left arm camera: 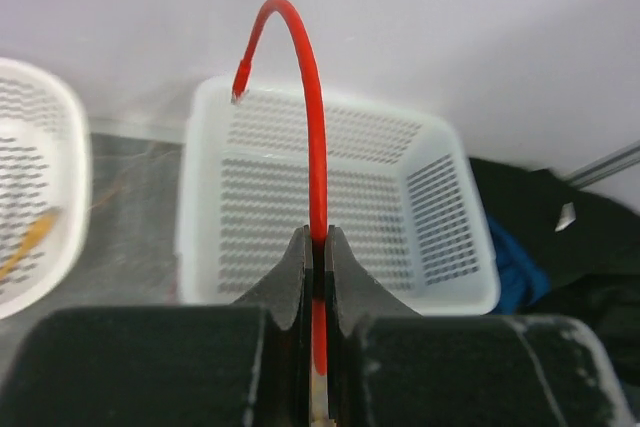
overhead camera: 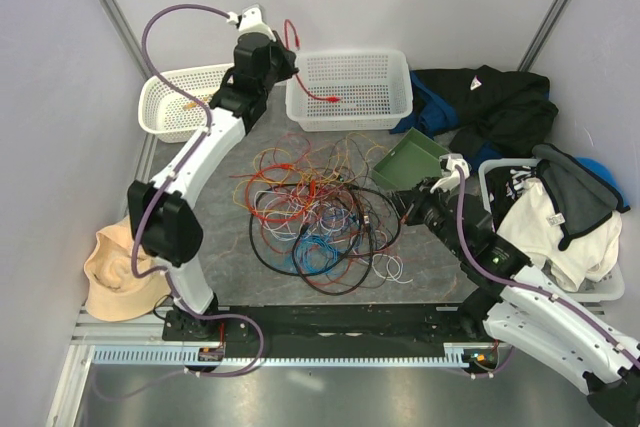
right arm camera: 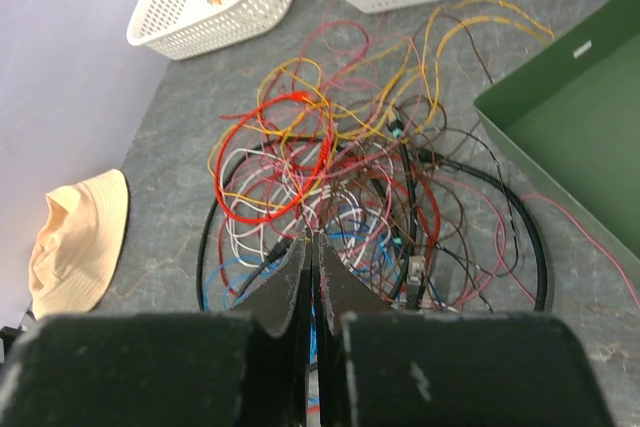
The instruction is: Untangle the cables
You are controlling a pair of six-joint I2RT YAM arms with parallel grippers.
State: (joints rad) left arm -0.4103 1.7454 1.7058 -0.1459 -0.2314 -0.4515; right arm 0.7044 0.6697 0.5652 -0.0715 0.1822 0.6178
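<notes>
The red cable should shift with my left gripper from the rectangular white basket's edge nearest the oval one to over the rectangular basket's inside and slightly down.
The cables (overhead camera: 320, 217) lie in a tangled heap on the grey table, with red, orange, yellow, blue, white and a thicker black loop (overhead camera: 262, 247). The heap also fills the right wrist view (right arm camera: 350, 177). My left gripper (overhead camera: 287, 59) is raised at the far back, beside the rectangular white basket (overhead camera: 400, 97). It is shut on a red cable (left arm camera: 316, 167) that arches above the jaws, and the cable's other part trails into that basket (overhead camera: 318, 97). My right gripper (right arm camera: 313, 244) is shut at the heap's right edge (overhead camera: 402, 209); nothing is clearly seen between its jaws.
An oval white basket (overhead camera: 165, 107) at the back left holds an orange wire (left arm camera: 25, 242). A green tray (overhead camera: 410, 162) stands right of the heap. Dark clothes (overhead camera: 500, 107) and a laundry basket (overhead camera: 610, 287) are at the right. A tan hat (overhead camera: 115, 267) lies at the left.
</notes>
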